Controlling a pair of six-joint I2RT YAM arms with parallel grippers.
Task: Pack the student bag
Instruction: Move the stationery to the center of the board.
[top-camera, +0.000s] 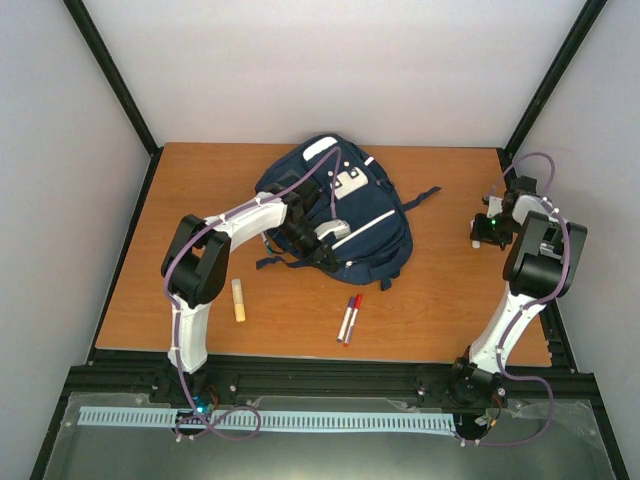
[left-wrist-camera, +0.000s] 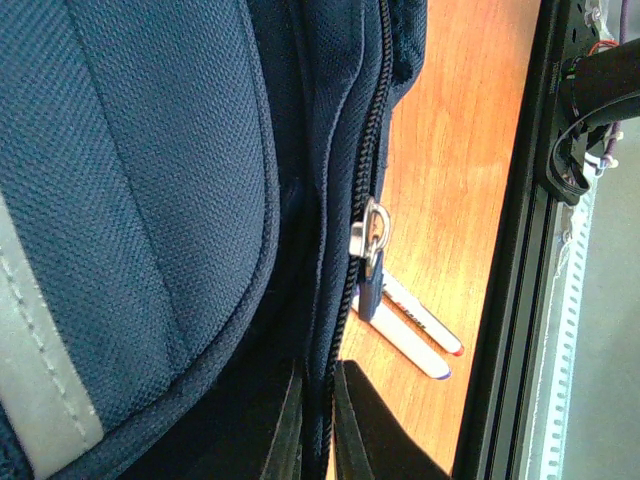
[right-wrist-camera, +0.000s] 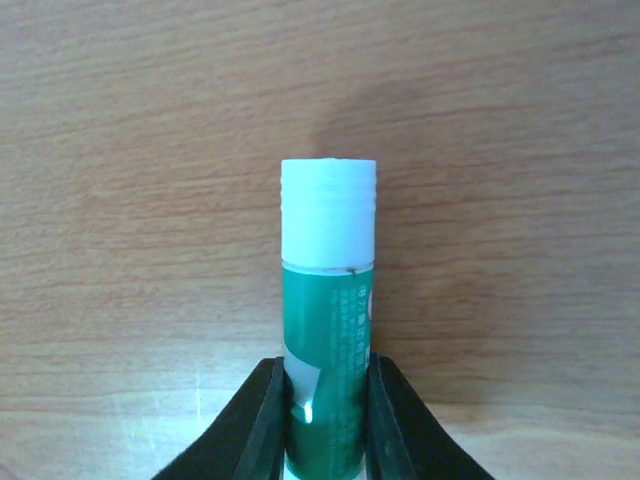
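As the table by the red-capped marker is bare, I will bring my right gripper back, to the left in the top view, and release the glue stick.
The student bag (top-camera: 365, 225), navy with white stripes, lies flat in the middle of the table. My left gripper (top-camera: 318, 247) is at its near edge. In the left wrist view the left gripper (left-wrist-camera: 318, 425) is shut on the bag's zipper seam (left-wrist-camera: 345, 330), just below the metal zipper pull (left-wrist-camera: 372, 235). At the far right, my right gripper (top-camera: 487, 232) points down at the table. There the right gripper (right-wrist-camera: 327, 380) is shut on a green glue stick (right-wrist-camera: 328, 300) with a white cap, its fingers (right-wrist-camera: 262, 420) pressing both sides of the tube.
Two white markers (top-camera: 349, 318), one red-capped and one blue-capped, lie side by side in front of the bag; they also show as markers (left-wrist-camera: 415, 325) in the left wrist view. A pale yellow stick (top-camera: 239, 300) lies near the left arm. Black rails border the table.
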